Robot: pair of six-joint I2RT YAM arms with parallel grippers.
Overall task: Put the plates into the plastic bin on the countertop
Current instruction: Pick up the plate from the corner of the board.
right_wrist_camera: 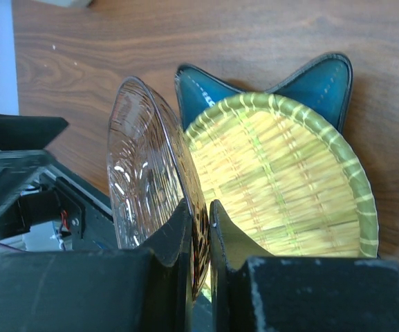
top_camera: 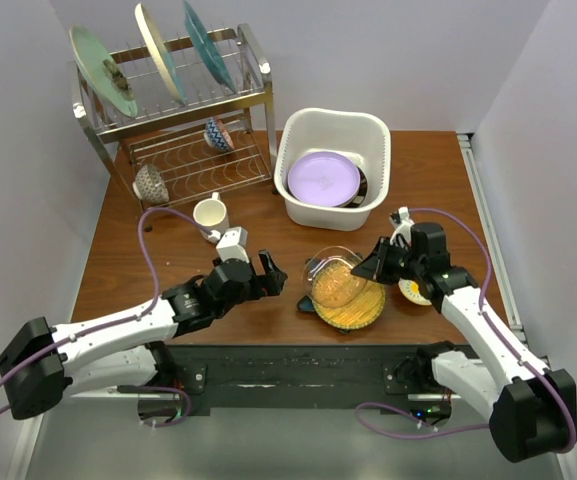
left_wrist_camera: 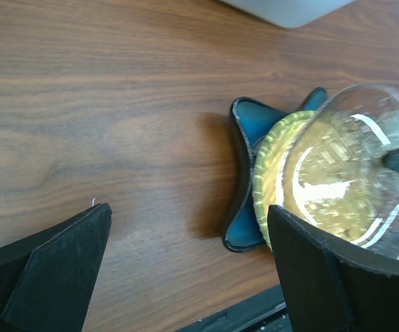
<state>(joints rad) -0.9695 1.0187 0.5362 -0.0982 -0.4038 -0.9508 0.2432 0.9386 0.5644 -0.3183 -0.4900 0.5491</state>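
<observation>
My right gripper needs to rise, carry the glass plate (top_camera: 330, 280) outward and down onto the lavender plate (top_camera: 323, 177), and release it there, since that plate lies outward of the gripper.
A clear amber glass plate (top_camera: 330, 280) (right_wrist_camera: 140, 173) stands tilted on edge, its rim pinched in my right gripper (top_camera: 370, 268) (right_wrist_camera: 199, 207), which is shut on it. Under it lies a yellow woven plate (top_camera: 356, 306) (right_wrist_camera: 282, 180) on a blue star-shaped plate (left_wrist_camera: 244, 232) (right_wrist_camera: 323, 76). My left gripper (top_camera: 271, 272) (left_wrist_camera: 189, 211) hovers wide open just left of this stack, holding nothing. The white plastic bin (top_camera: 372, 132) stands behind, with a lavender plate (top_camera: 323, 177) lying inside it over a dark one.
A steel wire dish rack (top_camera: 183, 110) with three upright plates and two bowls fills the back left. A cream mug (top_camera: 210, 212) stands in front of it. A small yellow-centred bowl (top_camera: 413, 292) sits by my right wrist. Walls close in on both sides.
</observation>
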